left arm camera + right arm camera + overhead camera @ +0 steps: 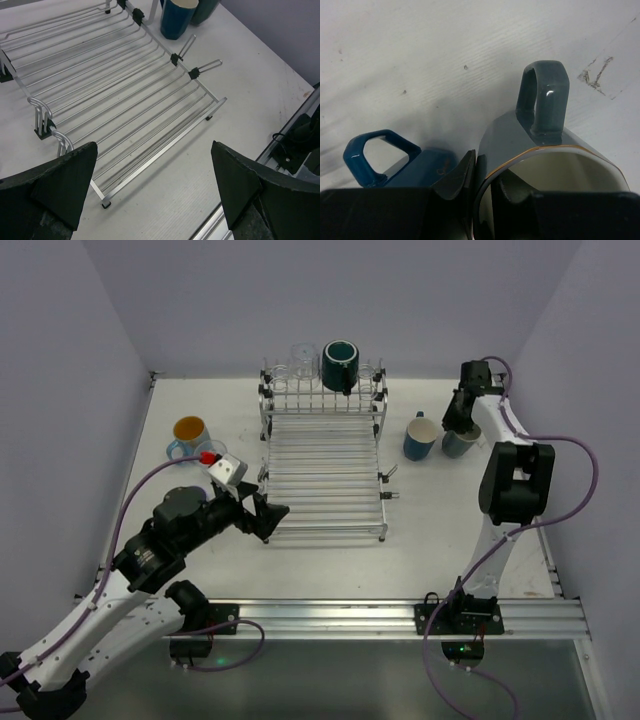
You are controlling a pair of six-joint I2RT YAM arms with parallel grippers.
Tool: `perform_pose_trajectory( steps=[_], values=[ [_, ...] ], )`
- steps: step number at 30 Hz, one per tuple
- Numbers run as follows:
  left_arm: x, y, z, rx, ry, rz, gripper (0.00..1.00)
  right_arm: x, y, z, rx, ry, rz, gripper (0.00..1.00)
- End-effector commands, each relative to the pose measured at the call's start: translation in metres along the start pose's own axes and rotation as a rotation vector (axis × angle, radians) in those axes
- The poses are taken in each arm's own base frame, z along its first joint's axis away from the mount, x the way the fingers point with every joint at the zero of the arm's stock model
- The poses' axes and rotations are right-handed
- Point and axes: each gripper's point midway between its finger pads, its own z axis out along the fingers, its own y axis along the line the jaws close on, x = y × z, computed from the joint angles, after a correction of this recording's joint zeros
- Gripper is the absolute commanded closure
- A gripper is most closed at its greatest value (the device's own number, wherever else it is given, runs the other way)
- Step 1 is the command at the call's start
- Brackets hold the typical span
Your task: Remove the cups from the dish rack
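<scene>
My left gripper moves outward over the rack (325,460) next, around the clear glass tumbler beside the teal mug. Then it closes, since the tumbler is still on the rack's rear level.
The silver wire dish rack (325,460) stands mid-table. On its raised rear tier sit a teal mug (340,364) and a clear glass tumbler (301,360). My right gripper (458,425) is shut on the rim wall of a grey-blue mug (545,145), one finger (457,177) outside and one inside. The mug stands on the table right of the rack, beside a dark blue mug (420,436) that also shows in the right wrist view (415,165). My left gripper (262,515) is open and empty at the rack's front left corner (125,85). A purple cup shows in part behind my left arm.
A light blue mug with orange inside (188,435) stands on the table left of the rack, with a clear glass (216,450) beside it. The aluminium rail (400,615) runs along the near edge. Walls close the left, back and right sides.
</scene>
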Motion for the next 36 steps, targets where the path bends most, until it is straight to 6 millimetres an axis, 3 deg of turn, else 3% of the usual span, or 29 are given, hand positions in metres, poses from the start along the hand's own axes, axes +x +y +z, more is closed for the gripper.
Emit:
perform_pose_trajectory(
  steps=[1, 4, 5, 9, 12, 14, 15, 16, 18, 19, 20, 22, 23, 24, 26, 27, 28, 29, 30, 31, 32, 33, 34, 35, 36],
  values=[
    [0.001, 0.0, 0.003, 0.014, -0.003, 0.022, 0.0, -0.028, 0.008, -0.009, -0.028, -0.065, 0.011, 1.0],
    [0.001, 0.003, 0.004, -0.002, -0.002, 0.021, 0.0, -0.02, 0.003, 0.003, -0.002, -0.043, 0.01, 1.0],
    [0.001, 0.004, 0.004, -0.005, -0.001, 0.021, 0.0, -0.019, 0.001, 0.005, 0.008, -0.042, 0.008, 0.95],
    [0.002, 0.008, 0.007, -0.025, 0.006, 0.02, 0.0, -0.019, 0.0, 0.003, 0.021, -0.042, 0.007, 0.61],
    [0.004, 0.013, 0.01, -0.049, 0.018, 0.019, 0.0, -0.027, 0.0, -0.012, 0.011, -0.072, 0.023, 0.39],
    [0.003, 0.017, 0.011, -0.07, 0.016, 0.018, 0.0, -0.039, 0.004, -0.034, -0.017, -0.117, 0.044, 0.31],
    [0.003, 0.018, 0.013, -0.077, 0.019, 0.017, 0.0, -0.041, 0.007, -0.04, -0.038, -0.13, 0.051, 0.23],
    [0.001, 0.018, 0.013, -0.083, 0.015, 0.013, 0.0, -0.051, 0.011, -0.06, -0.07, -0.177, 0.062, 0.21],
    [-0.001, 0.019, 0.017, -0.088, 0.016, 0.005, 0.0, -0.051, 0.013, -0.073, -0.102, -0.212, 0.085, 0.13],
    [-0.006, 0.018, 0.017, -0.087, 0.006, -0.005, 0.0, -0.053, 0.013, -0.082, -0.114, -0.229, 0.093, 0.1],
    [-0.009, 0.017, 0.018, -0.086, 0.002, -0.011, 0.0, -0.059, 0.014, -0.104, -0.138, -0.273, 0.11, 0.08],
    [-0.021, 0.013, 0.02, -0.086, -0.012, -0.037, 0.0, -0.052, 0.014, -0.114, -0.171, -0.301, 0.123, 0.05],
    [-0.025, 0.014, 0.021, -0.095, -0.018, -0.048, 0.0, -0.055, 0.016, -0.139, -0.217, -0.35, 0.146, 0.04],
    [-0.029, 0.017, 0.025, -0.122, -0.02, -0.061, 0.0, -0.043, 0.015, -0.135, -0.241, -0.356, 0.155, 0.04],
    [-0.065, 0.013, 0.026, -0.134, -0.088, -0.085, 0.0, -0.027, 0.024, -0.158, -0.362, -0.405, 0.181, 0.03],
    [-0.062, 0.015, 0.032, -0.142, -0.076, -0.091, 0.0, -0.019, 0.025, -0.164, -0.401, -0.418, 0.19, 0.03],
    [-0.083, 0.013, 0.031, -0.147, -0.119, -0.095, 0.0, -0.013, 0.029, -0.173, -0.451, -0.435, 0.198, 0.03],
    [-0.093, 0.012, 0.034, -0.15, -0.135, -0.096, 0.0, 0.019, 0.03, -0.162, -0.498, -0.374, 0.217, 0.03],
    [-0.097, 0.013, 0.046, -0.16, -0.13, -0.09, 0.0, 0.015, 0.035, -0.189, -0.575, -0.458, 0.222, 0.03],
    [-0.122, 0.014, 0.045, -0.184, -0.179, -0.076, 0.0, 0.025, 0.037, -0.194, -0.613, -0.465, 0.228, 0.03],
    [-0.13, 0.016, 0.05, -0.2, -0.186, -0.069, 0.0, 0.032, 0.039, -0.2, -0.655, -0.475, 0.245, 0.03],
    [-0.135, 0.02, 0.065, -0.217, -0.181, -0.054, 0.0, 0.052, 0.039, -0.195, -0.683, -0.456, 0.241, 0.03],
    [-0.159, 0.022, 0.065, -0.244, -0.227, -0.023, 0.0, 0.056, 0.04, -0.211, -0.726, -0.489, 0.235, 0.03],
    [-0.168, 0.025, 0.072, -0.266, -0.237, -0.01, 0.0, 0.064, 0.04, -0.213, -0.742, -0.487, 0.235, 0.04],
    [-0.165, 0.032, 0.091, -0.292, -0.203, 0.007, 0.0, 0.076, 0.037, -0.209, -0.744, -0.471, 0.234, 0.04]
  ],
)
